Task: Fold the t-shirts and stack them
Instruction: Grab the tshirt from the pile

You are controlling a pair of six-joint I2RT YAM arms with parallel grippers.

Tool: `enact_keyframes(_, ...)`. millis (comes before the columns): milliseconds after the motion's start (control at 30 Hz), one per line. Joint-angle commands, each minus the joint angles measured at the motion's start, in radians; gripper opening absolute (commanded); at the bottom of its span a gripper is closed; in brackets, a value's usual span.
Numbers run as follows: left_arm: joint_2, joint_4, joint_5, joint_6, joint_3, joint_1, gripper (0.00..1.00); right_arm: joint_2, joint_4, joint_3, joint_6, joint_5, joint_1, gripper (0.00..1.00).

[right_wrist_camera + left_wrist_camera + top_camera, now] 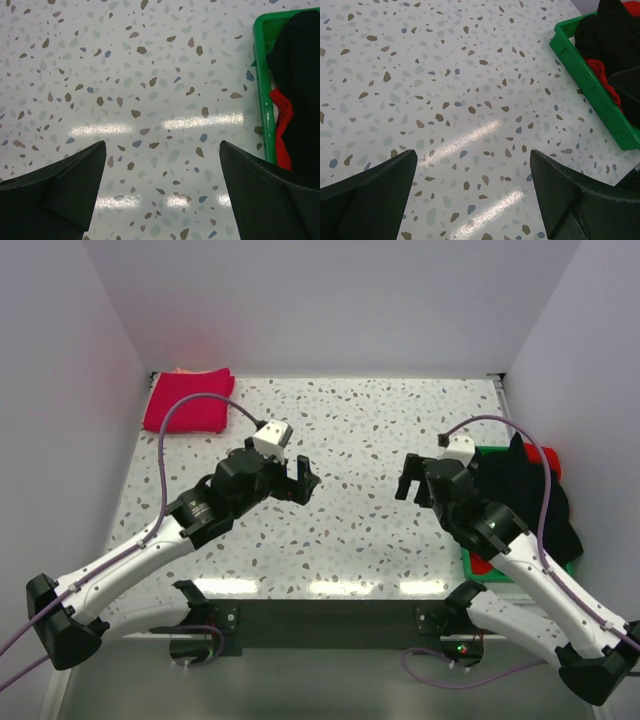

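I will move my right gripper across the green tray's rim and down onto the far part of the black t-shirt [512, 468] [302, 46], because it lies above the red one.
A folded magenta-pink t-shirt [188, 400] lies at the table's far left corner, with a peach one [183, 370] showing under its back edge. A large black t-shirt [525, 490] is heaped in the green tray [473, 565] at the right, with a bright red one [281, 127] beneath it; both also show in the left wrist view, the black one [615, 35] above the red one [606, 79]. My left gripper [303, 480] is open and empty over the middle of the table. My right gripper [410, 480] is open and empty just left of the tray.
The speckled tabletop [360, 440] lies between the two grippers. White walls close in the left, back and right sides. The green tray's rim [261, 75] stands just right of my right gripper.
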Motion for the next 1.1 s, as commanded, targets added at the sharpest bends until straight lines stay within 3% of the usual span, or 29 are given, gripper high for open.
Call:
enact_keyframes(0,-0.028,-0.014,0.031,0.007,-0.003,0.005,1.0,-0.024,-0.007,-0.004,-0.017,0.039,0.004,0.99)
enact_keyframes(200,-0.031,-0.045,0.046,0.024,0.008,0.005,1.0,0.046,0.06,0.048,-0.098,-0.028,0.002,0.99)
enact_keyframes(333,-0.014,-0.074,0.046,0.04,0.022,0.005,1.0,0.234,0.001,0.187,-0.144,0.21,-0.022,0.99)
enact_keyframes(400,-0.012,-0.077,0.044,0.043,0.022,0.005,1.0,0.336,-0.055,0.274,-0.161,0.2,-0.157,0.99)
enact_keyframes(433,-0.014,-0.074,0.043,0.047,0.02,0.005,1.0,0.356,-0.055,0.287,-0.17,0.141,-0.291,0.98)
enact_keyframes(567,-0.011,-0.069,0.049,0.049,0.019,0.005,1.0,0.368,-0.024,0.284,-0.177,0.065,-0.56,0.97)
enact_keyframes(833,-0.017,-0.055,0.067,0.046,-0.014,0.004,1.0,0.456,0.034,0.201,-0.035,0.117,-0.786,0.98)
enact_keyframes(1067,-0.014,-0.058,0.067,0.053,-0.029,0.005,1.0,0.557,0.14,0.086,0.083,0.084,-0.858,0.98)
